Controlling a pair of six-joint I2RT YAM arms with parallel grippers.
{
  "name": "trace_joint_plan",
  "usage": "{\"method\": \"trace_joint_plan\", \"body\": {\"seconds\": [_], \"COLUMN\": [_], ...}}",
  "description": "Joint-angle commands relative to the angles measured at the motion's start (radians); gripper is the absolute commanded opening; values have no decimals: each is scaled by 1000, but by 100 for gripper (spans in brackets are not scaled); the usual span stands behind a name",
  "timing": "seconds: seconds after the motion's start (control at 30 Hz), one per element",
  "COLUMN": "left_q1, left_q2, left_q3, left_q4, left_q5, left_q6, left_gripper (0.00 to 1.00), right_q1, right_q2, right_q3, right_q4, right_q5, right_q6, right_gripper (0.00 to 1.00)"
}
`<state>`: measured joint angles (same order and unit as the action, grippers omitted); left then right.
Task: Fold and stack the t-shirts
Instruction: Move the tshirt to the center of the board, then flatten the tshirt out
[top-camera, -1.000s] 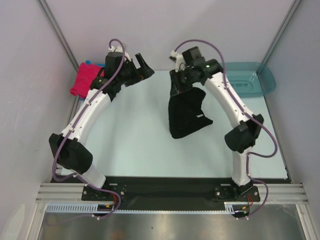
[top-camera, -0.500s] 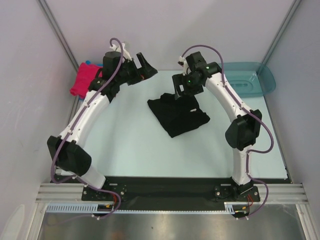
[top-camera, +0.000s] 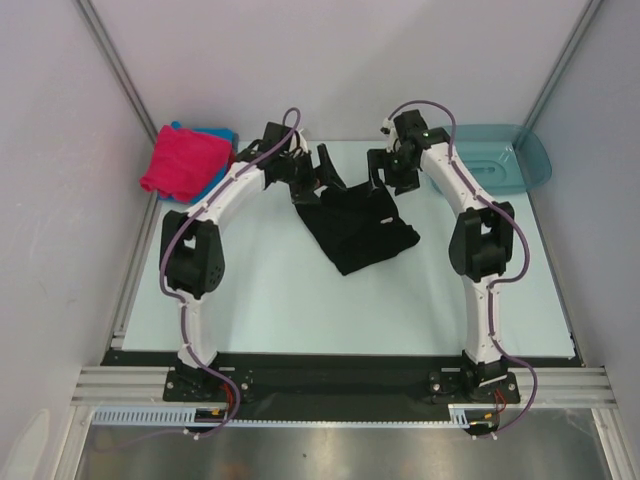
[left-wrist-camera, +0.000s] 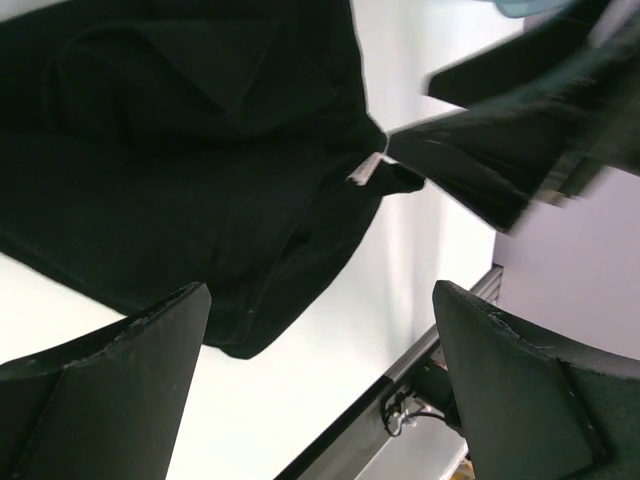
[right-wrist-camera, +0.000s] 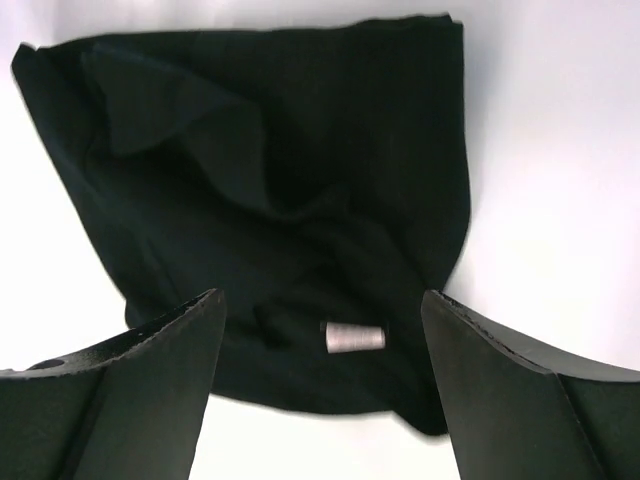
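My right gripper is above the t-shirt's raised fold (top-camera: 379, 203) (right-wrist-camera: 306, 207) just beyond the grey label, with its fingers open. That piece of black cloth bunches up below them, so my right gripper needs to move down onto it next.
A crumpled black t-shirt (top-camera: 356, 230) lies on the table's middle, toward the back. My left gripper (top-camera: 318, 176) hovers open at its far left edge; in the left wrist view the black cloth (left-wrist-camera: 180, 150) fills the upper left, mostly beyond the empty left gripper (left-wrist-camera: 320, 300). My right gripper (top-camera: 384, 188) hangs open over the shirt's far right part. The right wrist view looks straight down on the black t-shirt (right-wrist-camera: 280, 180) and its grey label (right-wrist-camera: 352, 337), the right gripper (right-wrist-camera: 322, 300) holding nothing. A folded pink t-shirt (top-camera: 183, 160) rests on a blue one (top-camera: 216, 135) at the back left.
A translucent teal basin (top-camera: 505, 155) stands at the back right corner. Grey walls close in on three sides. The table's metal edge rail (left-wrist-camera: 400, 370) shows in the left wrist view, and the blurred right gripper (left-wrist-camera: 520, 150) is close by there.
My right gripper opened and let go of the black t-shirt, which dropped onto the table. The left arm swung right to the shirt's edge. The right arm moved down and to the right.
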<state>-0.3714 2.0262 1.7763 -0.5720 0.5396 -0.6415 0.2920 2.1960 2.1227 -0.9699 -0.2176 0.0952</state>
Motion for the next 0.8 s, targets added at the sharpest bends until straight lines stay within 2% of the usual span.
{"method": "trace_joint_plan", "body": {"seconds": [0.0,0.27,0.5,0.6,0.7,0.77], "left_q1": [-1,6,11,12,12,12], "left_q2": [20,106,146,154,158,158], "left_q3": [130,235,308,324,324,324], "left_q4": [-64,-173,-209,-209,-207,-209], "left_q5": [57,45,37,43,46,49], "left_q6": [32,45,51,51,49,49], "left_gripper": [100,100,100,100,100,100], "right_q1": [-10,-31,-42,-42,-50,-56], "right_q2": [54,126,211,231,251,264], "right_q3": [97,143,145,115,97,100], "right_q4": [20,63,83,94,102,100], "right_q5": [-74,-210,-356,-364,-374,-376], "right_q6": [1,43,61,54,54,52], "right_gripper": [85,85,85,85,81,68]}}
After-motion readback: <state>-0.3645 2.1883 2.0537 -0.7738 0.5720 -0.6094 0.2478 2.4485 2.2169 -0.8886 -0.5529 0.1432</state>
